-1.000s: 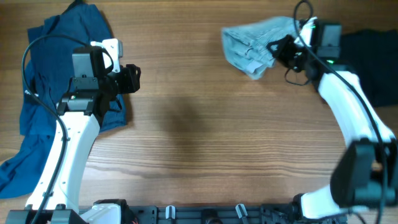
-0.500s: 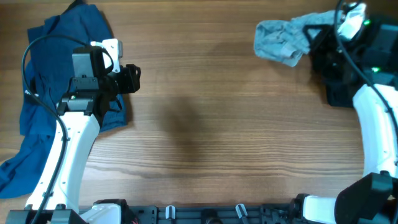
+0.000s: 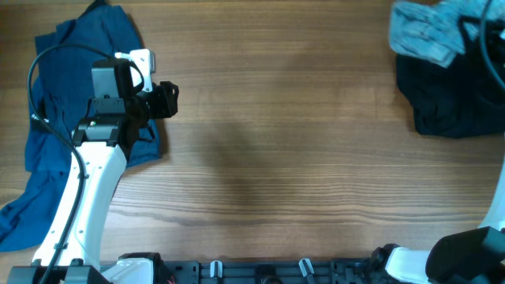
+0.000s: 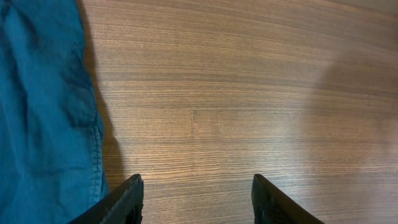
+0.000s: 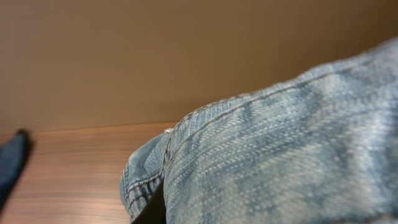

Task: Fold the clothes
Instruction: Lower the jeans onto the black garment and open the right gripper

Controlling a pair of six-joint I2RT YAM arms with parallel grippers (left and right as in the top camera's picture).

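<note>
The denim shorts (image 3: 424, 31) cover only the far edge of the black garment (image 3: 451, 99), so my right gripper will bring the shorts down and back toward my base over that garment, then let go of them.
The light blue denim shorts (image 3: 424, 31) hang bunched at the far right top of the overhead view, partly over a black garment (image 3: 451, 99). In the right wrist view the shorts (image 5: 280, 155) fill the lower right of the frame, close against the camera. Only a dark sliver of my right gripper's finger (image 5: 157, 210) shows under the cloth, and it is shut on the shorts. My left gripper (image 3: 167, 99) is open and empty at the left. It hovers over bare wood (image 4: 196, 199), far from the shorts.
A dark blue garment (image 3: 55, 118) lies spread along the left side under my left arm, and its edge shows in the left wrist view (image 4: 43, 106). The black garment lies at the right edge. The wooden table (image 3: 276, 158) spans the middle.
My right gripper has carried the shorts to the right and up, from top centre-right to over the black garment at the frame's edge. The left arm has not moved.
</note>
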